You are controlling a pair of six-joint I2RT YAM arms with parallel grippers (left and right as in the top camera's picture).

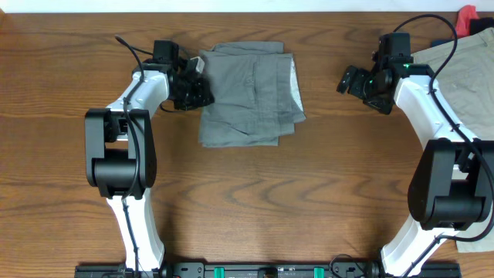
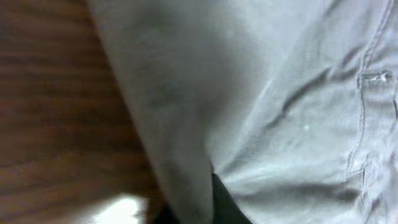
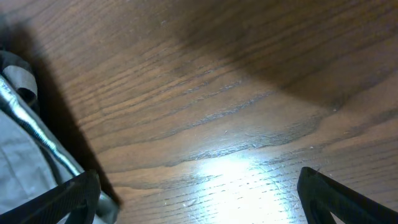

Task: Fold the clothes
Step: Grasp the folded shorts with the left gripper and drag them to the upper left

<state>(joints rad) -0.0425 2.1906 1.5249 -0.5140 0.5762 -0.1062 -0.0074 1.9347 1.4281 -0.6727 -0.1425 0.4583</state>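
Observation:
The table's bare far corner is to my left gripper's left in the overhead view, so it should drag the shorts point(image 1: 247, 93) there next and release them.
The mid-grey shorts point(image 1: 247, 93) lie folded into a rough square at the back middle of the table. My left gripper point(image 1: 194, 89) is at their left edge. In the left wrist view the grey cloth point(image 2: 267, 93) fills the middle and right, with brown wood at the left, and a fold of it runs between the dark fingers point(image 2: 208, 208), so the gripper is shut on that edge. My right gripper point(image 1: 351, 79) is open and empty, apart from the shorts on their right side. Its fingers point(image 3: 199, 199) hover over bare wood, with the shorts' paler waistband edge point(image 3: 25, 130) at the left of that view.
Khaki-beige trousers point(image 1: 463, 58) lie at the back right behind the right arm. A red thing point(image 1: 468, 15) is at the far right corner. A pale piece of cloth point(image 1: 480, 241) shows at the front right edge. The table point(image 1: 255, 201) is brown wood.

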